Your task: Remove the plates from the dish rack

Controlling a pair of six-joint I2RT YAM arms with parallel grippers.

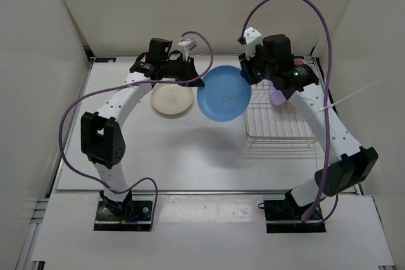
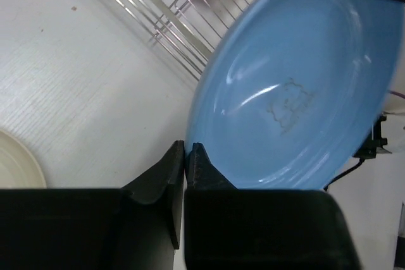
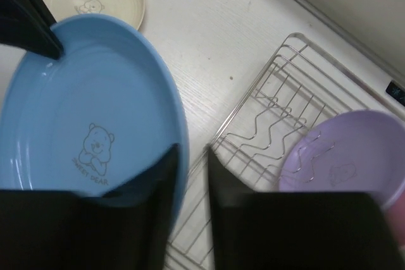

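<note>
My left gripper will next move the blue plate [image 1: 223,94] down and to the left in the top view, over and onto the empty cream round dish [image 1: 171,98], and then let go of it.
The blue plate [image 1: 223,94] hangs above the table, just left of the dish rack [image 1: 278,128]. My left gripper [image 1: 201,82] is shut on its left rim; in the left wrist view the jaws [image 2: 188,153] pinch the plate [image 2: 297,93] edge. My right gripper [image 1: 248,75] is at the plate's right rim with its jaws apart; in the right wrist view [image 3: 191,153] the rim of the plate [image 3: 82,124] lies loose between them. The light purple plate [image 1: 276,96] stands in the rack [image 3: 266,105]. The pink plate [image 1: 299,62] shows behind it, mostly hidden by my right arm.
A cream round dish [image 1: 171,99] lies on the table left of the blue plate, under my left arm. White walls close in the table at the back and sides. Purple cables loop over both arms.
</note>
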